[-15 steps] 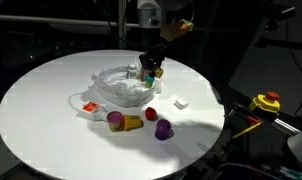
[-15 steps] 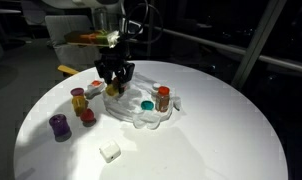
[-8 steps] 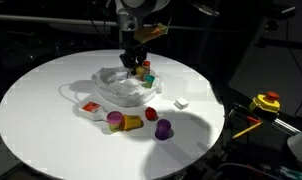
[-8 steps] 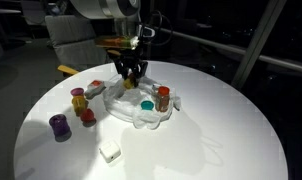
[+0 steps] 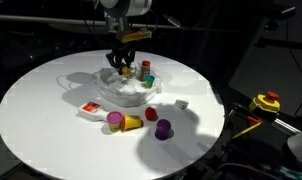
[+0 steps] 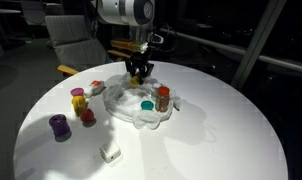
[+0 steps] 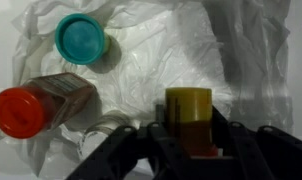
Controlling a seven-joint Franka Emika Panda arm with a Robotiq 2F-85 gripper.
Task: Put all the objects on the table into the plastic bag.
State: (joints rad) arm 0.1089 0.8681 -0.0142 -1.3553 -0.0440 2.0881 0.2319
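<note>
My gripper needs to open next and let the small yellow cylinder drop into the bag point(image 5: 124, 87) point(image 7: 168, 75), as it is already over the bag and clear of the red-capped bottle.
My gripper point(image 5: 124, 62) hangs over the crumpled clear plastic bag point(image 5: 119, 92), also seen in an exterior view point(image 6: 139, 70). In the wrist view the gripper point(image 7: 188, 128) is shut on a small yellow cylinder point(image 7: 188, 104) just above the bag point(image 7: 206, 45). A teal-lidded jar point(image 7: 81, 38) and a red-capped bottle point(image 7: 36, 105) lie in the bag. On the table outside it are a white flat piece with a red label, a purple and yellow cup pair point(image 5: 121, 122), a red piece point(image 5: 151, 115), a purple cup point(image 5: 163, 129) and a white block point(image 5: 181, 102).
The round white table point(image 5: 41, 120) drops off at its edge on every side. A yellow and red device point(image 5: 265, 102) sits off the table. A chair point(image 6: 71, 40) stands behind the table. The surroundings are dark.
My gripper has moved sideways from the bag's edge to over the bag, carrying the yellow cylinder. The loose objects have not moved.
</note>
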